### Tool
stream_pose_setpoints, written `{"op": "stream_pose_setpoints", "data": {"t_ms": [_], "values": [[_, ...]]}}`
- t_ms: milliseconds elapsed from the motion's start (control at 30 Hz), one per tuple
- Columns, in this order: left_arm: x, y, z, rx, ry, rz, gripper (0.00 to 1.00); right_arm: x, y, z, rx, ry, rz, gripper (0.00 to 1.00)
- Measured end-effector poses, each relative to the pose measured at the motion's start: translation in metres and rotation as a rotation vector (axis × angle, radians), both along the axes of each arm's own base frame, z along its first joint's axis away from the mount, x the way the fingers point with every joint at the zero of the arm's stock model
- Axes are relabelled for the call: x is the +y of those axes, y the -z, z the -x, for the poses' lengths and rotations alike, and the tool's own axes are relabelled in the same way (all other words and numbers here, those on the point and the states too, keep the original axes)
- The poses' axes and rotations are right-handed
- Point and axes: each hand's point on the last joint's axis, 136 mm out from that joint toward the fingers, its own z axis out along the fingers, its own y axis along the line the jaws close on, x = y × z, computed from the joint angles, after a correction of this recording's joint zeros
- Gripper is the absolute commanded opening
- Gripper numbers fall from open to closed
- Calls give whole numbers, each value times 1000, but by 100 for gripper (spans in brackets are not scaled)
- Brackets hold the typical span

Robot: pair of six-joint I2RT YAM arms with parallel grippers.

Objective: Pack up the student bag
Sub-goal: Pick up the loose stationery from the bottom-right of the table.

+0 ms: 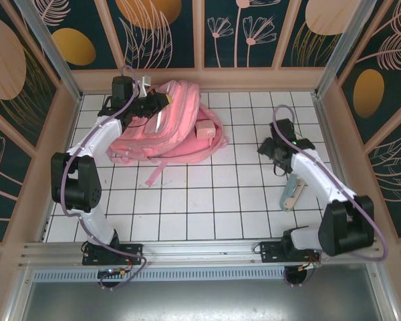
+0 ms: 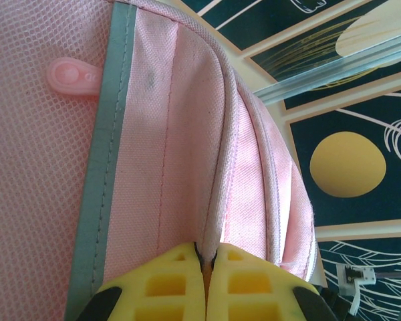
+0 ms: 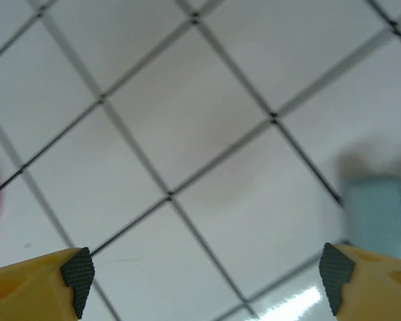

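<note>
The stapler is below and back toward the base. My right gripper will next pull back, turn its open fingers and lower them around the stapler's cream arm [image 1: 296, 192].
The big pink student bag [image 1: 167, 124] lies at the back left of the tiled table. My left gripper [image 1: 152, 101] sits on its upper left part, shut on a fold of the bag's fabric [image 2: 214, 221]; the yellow fingers [image 2: 167, 284] pinch the pink seam edge between them. A pink zipper pull [image 2: 70, 75] lies on the mesh panel to the left. My right gripper [image 1: 275, 152] hovers over bare tiles right of the bag, open with nothing between its fingers [image 3: 73, 274]. A pale blue object [image 3: 381, 214] shows blurred at the right of the right wrist view.
A small pink box-like pouch [image 1: 204, 129] rests against the bag's right side. A pale blue and cream item [image 1: 293, 192] lies on the tiles beside my right arm. A loose pink strap [image 1: 162, 168] trails toward the table's middle. Wooden walls enclose the table.
</note>
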Motion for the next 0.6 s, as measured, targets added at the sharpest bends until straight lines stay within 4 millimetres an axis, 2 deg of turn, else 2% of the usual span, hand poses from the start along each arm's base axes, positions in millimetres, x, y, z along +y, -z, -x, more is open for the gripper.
{"op": "stream_pose_setpoints", "data": {"t_ms": [133,200,300,400,600], "values": [[0,0,0,0,0,0,0,-41,14,38,28,158,-11,64],[0,0,0,0,0,0,0,-58,21,54,40,235,-21,55],[0,0,0,0,0,0,0,-77,31,72,54,326,-38,48],[0,0,0,0,0,0,0,-85,38,80,77,373,-57,38],[0,0,0,0,0,1,0,-86,54,82,141,391,-91,37]]}}
